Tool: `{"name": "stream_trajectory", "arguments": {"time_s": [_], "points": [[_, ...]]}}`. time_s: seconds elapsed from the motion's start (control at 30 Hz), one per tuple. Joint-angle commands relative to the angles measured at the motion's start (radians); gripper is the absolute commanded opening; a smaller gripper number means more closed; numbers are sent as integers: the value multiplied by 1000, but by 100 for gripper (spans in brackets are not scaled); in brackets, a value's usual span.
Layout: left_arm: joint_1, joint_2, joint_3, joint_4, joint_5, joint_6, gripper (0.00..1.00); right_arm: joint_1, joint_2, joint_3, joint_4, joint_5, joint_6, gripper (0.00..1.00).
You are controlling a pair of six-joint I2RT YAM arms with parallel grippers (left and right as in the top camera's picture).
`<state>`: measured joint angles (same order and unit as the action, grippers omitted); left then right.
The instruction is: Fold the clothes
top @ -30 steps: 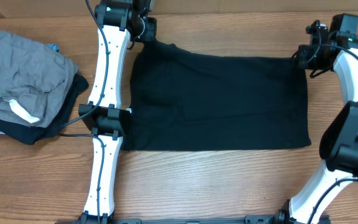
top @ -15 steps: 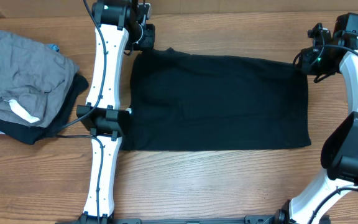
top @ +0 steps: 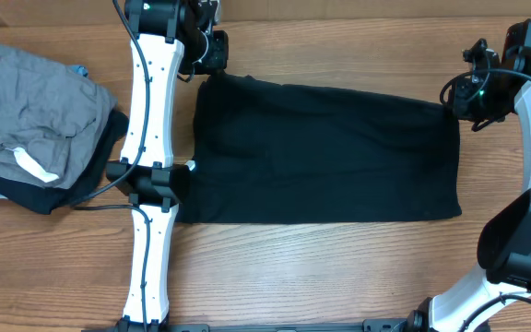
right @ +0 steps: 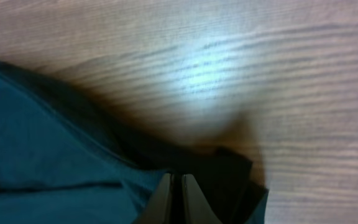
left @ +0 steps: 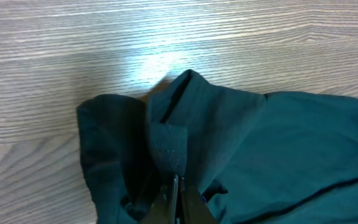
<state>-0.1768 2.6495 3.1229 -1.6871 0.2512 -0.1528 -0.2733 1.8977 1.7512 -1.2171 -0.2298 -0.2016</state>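
My right gripper next carries the held corner back and down onto the shirt's near corner on its side (top: 451, 207) and releases it, since the shirt's near edge lies flat.
The clothes (top: 325, 152), a black T-shirt, lie spread as a wide rectangle across the middle of the table. My left gripper (top: 212, 63) is shut on the shirt's far left corner, where the fabric (left: 185, 124) bunches up over the jaws (left: 176, 180). At the far right corner my right gripper (top: 466, 95) is shut on the shirt edge (right: 104, 162), the fingertips (right: 178, 177) pressed together in the cloth. Both held corners are drawn taut along the far edge. A small white tag shows at the shirt's left edge.
A grey garment with a white label (top: 35, 106) lies on a dark garment (top: 81, 184) at the left edge of the table. The left arm (top: 150, 166) runs along the shirt's left side. Bare wood (top: 321, 277) lies in front of the shirt.
Both grippers have moved up and slightly toward the front, lifting the shirt's far edge. The right gripper shifted right, the left gripper up and left.
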Motion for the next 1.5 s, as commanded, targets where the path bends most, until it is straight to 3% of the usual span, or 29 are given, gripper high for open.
{"name": "stream_trajectory", "arguments": {"time_s": [0.0, 0.27, 0.6, 0.9, 1.23, 1.47], "points": [[-19, -41, 16, -3, 5, -21, 4, 3, -32, 25, -26, -19, 19, 4], [-42, -107, -44, -3, -11, -29, 4, 3, -68, 25, -54, -45, 71, 4], [-42, -269, -473, -3, -137, -23, 4, 3, -84, 24, -158, -33, 130, 4], [-29, -275, -518, -3, -183, -20, 4, 3, -84, 0, -248, 185, 233, 4], [-23, -285, -768, -3, -183, -28, 4, 3, -84, -109, -202, 185, 256, 4], [-11, -458, -800, -3, -214, -56, 4, 3, -84, -239, -117, 185, 285, 4]]}}
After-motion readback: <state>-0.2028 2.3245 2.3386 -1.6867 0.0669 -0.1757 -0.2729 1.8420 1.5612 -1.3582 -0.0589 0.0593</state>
